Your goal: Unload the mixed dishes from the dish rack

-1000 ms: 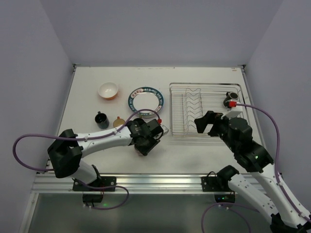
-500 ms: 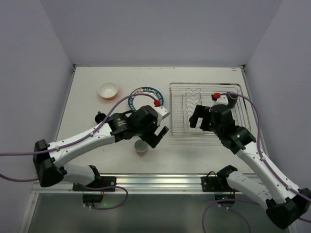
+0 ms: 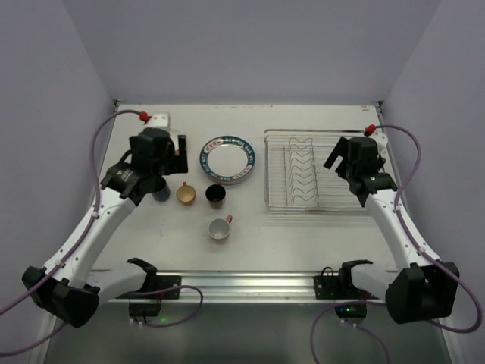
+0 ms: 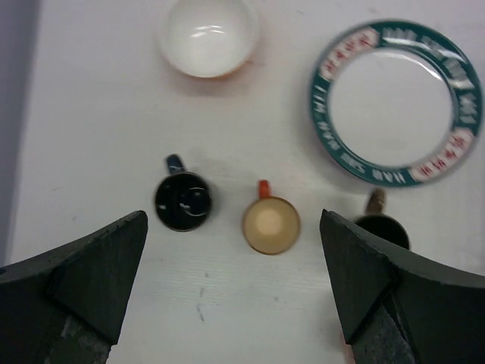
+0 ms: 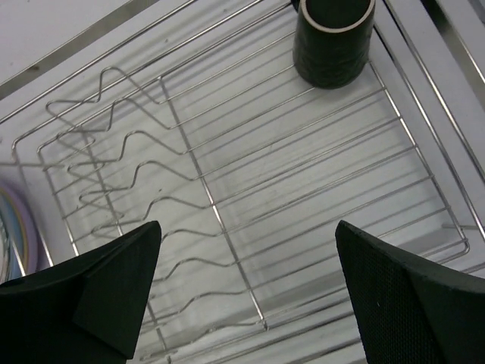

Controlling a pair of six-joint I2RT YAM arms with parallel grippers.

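Observation:
The right gripper moves down and across onto the dark mug's body [image 5: 332,54] next, since the mug stands below the gripper and to its right in the wrist view.
The dish rack [image 3: 303,171] [image 5: 250,189] lies at the right of the table and holds one dark mug [image 5: 333,38] in its far corner. My right gripper [image 3: 355,163] [image 5: 246,296] hovers open over the rack's right end, empty. The dark-rimmed white plate [image 3: 227,159] [image 4: 394,102], orange bowl [image 4: 208,34], black mug [image 4: 183,201], orange-handled mug [image 3: 186,195] [image 4: 270,225], brown mug [image 3: 215,196] [image 4: 381,227] and pale pink mug [image 3: 220,228] stand on the table. Above the black and orange-handled mugs my left gripper [image 3: 155,173] [image 4: 235,296] hangs open and empty.
A lilac plate's edge [image 5: 11,227] shows beside the rack's left end. The zigzag dividers [image 5: 114,174] in the rack hold nothing. Purple walls close the table at the left, back and right. The metal rail [image 3: 242,284] with the arm bases runs along the near edge.
My left gripper has let go of the pink mug near the front, opened, and swung back left above the other mugs. My right arm has moved to the rack's right end.

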